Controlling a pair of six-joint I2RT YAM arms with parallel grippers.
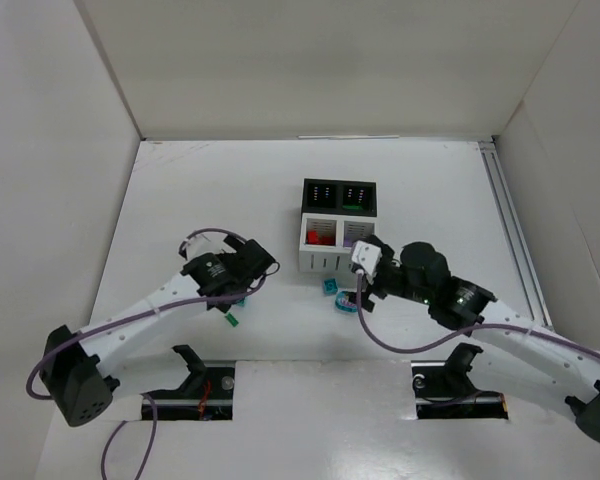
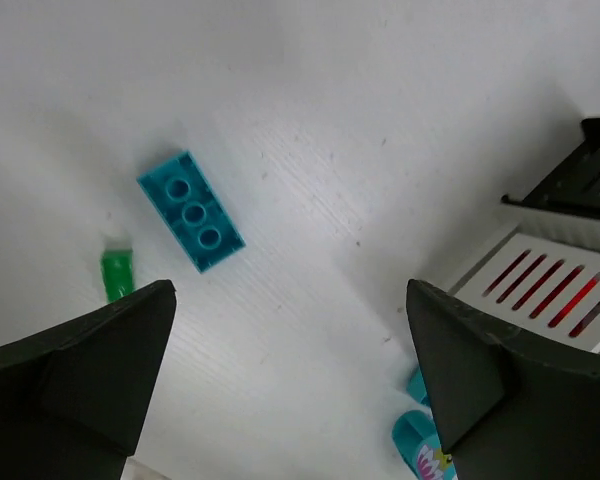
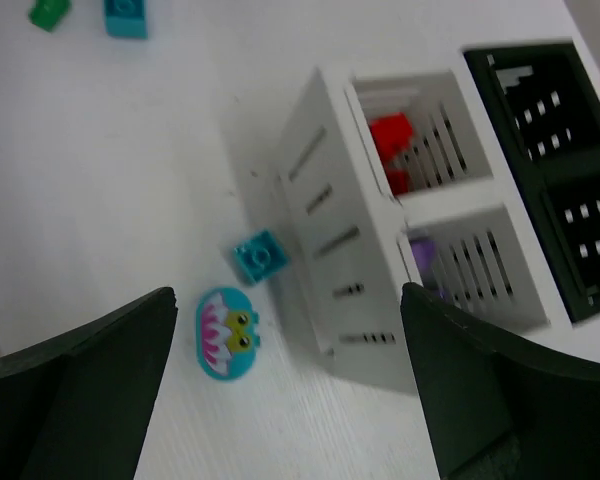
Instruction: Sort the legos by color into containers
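Note:
Next, my right gripper moves to its left in the top view and down over the small green brick (image 1: pixel 231 320) (image 3: pixel 49 12), because the brick lies below and that way.
My left gripper (image 1: pixel 248 284) is open and empty above the table (image 2: pixel 290 370). A teal brick (image 2: pixel 192 211) and a small green brick (image 2: pixel 117 274) lie just beyond its left finger. My right gripper (image 1: pixel 359 291) is open and empty (image 3: pixel 285 390). It hovers over an oval teal piece (image 3: pixel 228 332) and a small teal brick (image 3: pixel 259 256), which lie against the front of the white bins (image 3: pixel 325 230). The left white bin holds red bricks (image 3: pixel 393 140). The right white bin holds purple pieces (image 3: pixel 425 255). Two black bins (image 1: pixel 340 194) stand behind them.
The four bins form one square block at the table's middle (image 1: pixel 337 225). Something green shows in the right black bin (image 1: pixel 353 207). White walls (image 1: pixel 40 150) enclose the table on three sides. A rail (image 1: pixel 507 220) runs along the right edge.

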